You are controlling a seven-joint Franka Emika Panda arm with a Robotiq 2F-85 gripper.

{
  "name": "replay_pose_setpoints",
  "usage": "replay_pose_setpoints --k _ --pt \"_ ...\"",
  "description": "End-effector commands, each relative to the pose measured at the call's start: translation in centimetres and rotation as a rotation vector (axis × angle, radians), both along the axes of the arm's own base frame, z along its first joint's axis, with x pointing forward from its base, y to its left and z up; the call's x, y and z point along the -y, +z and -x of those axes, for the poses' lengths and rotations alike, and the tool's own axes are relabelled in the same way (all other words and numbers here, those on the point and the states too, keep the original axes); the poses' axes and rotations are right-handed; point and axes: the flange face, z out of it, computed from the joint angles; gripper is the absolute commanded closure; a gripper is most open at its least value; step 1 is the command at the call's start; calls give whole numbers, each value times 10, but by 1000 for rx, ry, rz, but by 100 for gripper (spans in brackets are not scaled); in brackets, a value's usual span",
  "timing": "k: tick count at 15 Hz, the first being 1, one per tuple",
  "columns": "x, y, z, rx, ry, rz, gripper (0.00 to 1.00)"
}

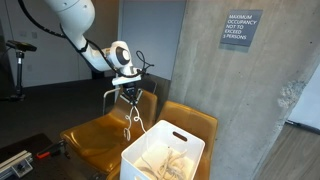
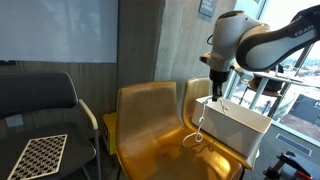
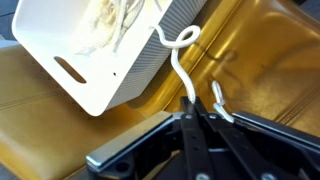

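The white cord still dangles outside the rim of the open white bin, so the robot's gripper will lift it high, carry it across over the bin and release it there.
My gripper (image 3: 196, 108) is shut on a white cord (image 3: 178, 62); its jaws pinch it tight. The cord's free end curls into a hook near the corner of a white bin (image 3: 95, 75). A second strand (image 3: 221, 103) shows beside the fingers. In both exterior views the gripper (image 1: 127, 88) (image 2: 216, 92) hangs above a mustard chair seat (image 1: 95, 140) (image 2: 150, 125), and the cord (image 1: 133, 115) (image 2: 201, 128) dangles from it toward the seat. The bin (image 1: 135, 160) (image 2: 240, 135) stands on the neighbouring chair and holds pale cloth or cords.
A concrete wall with a white-lettered sign (image 1: 242, 28) rises behind the chairs. A grey chair (image 2: 45, 100) carries a checkerboard panel (image 2: 40, 152). Dark equipment (image 1: 25, 160) lies near the chair's front corner.
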Motion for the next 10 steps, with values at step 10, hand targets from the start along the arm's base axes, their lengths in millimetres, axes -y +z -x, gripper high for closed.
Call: replay_pose_setpoints --k 10 --pt "207 248 -12 307 -307 -225 99"
